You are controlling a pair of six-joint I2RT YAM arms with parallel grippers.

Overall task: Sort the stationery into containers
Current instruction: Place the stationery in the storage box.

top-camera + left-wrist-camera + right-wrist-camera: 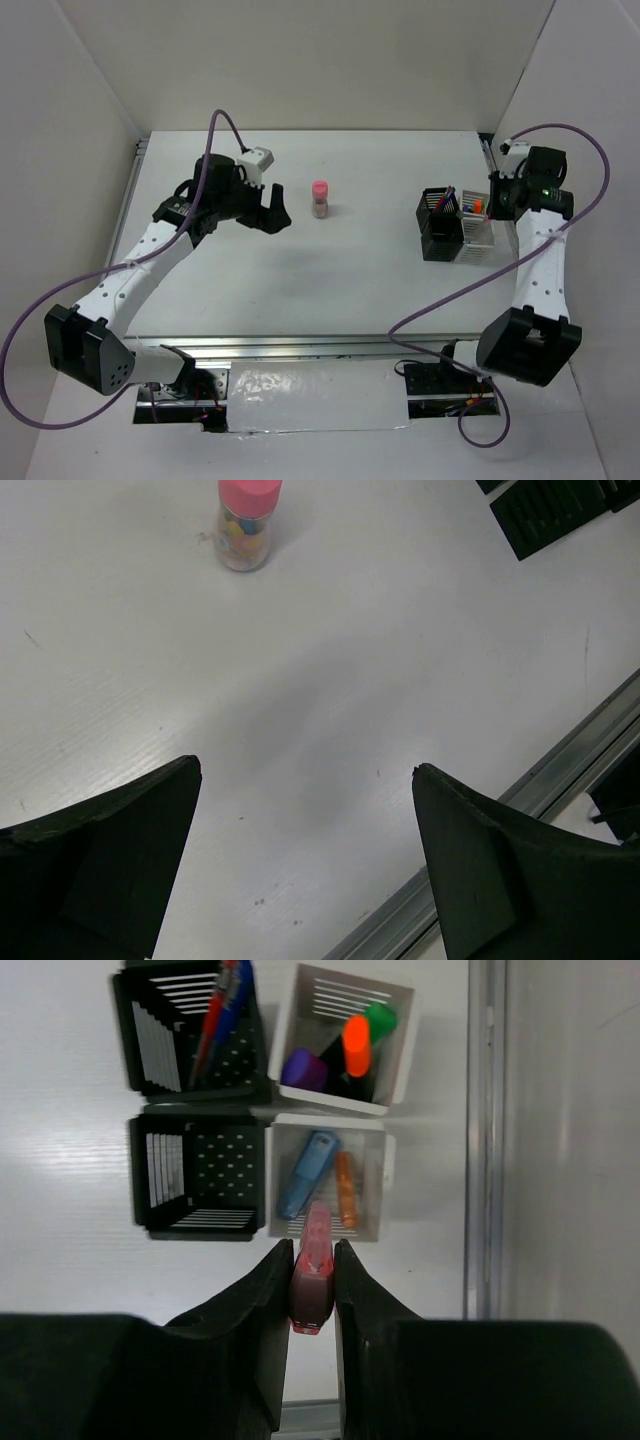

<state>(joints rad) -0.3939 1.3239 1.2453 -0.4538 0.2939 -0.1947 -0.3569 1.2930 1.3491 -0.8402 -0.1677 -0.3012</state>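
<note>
With blue and orange pieces already in the near tray, I will lower my right gripper toward the gap between them and release the pink cap-like piece there.
My right gripper [312, 1252] is shut on a pink cap-like piece [313, 1260], held just above the near rim of a white tray [378, 1180] that holds a blue piece [308, 1170] and an orange piece [345, 1188]. A second white tray [340, 995] holds orange [356, 1045] and green [380, 1018] highlighters. A black mesh cup [165, 1040] holds red [213, 1020] and blue [242, 985] pens. The pink-capped cylinder [320, 198] stands upright mid-table. My left gripper [272, 212] is open and empty, left of the cylinder [247, 525].
A second black mesh cup [160, 1175] stands empty beside the near tray. A purple piece [300, 1068] lies in the far tray. A metal rail [485, 1160] runs along the table's right edge, and white walls enclose the table.
</note>
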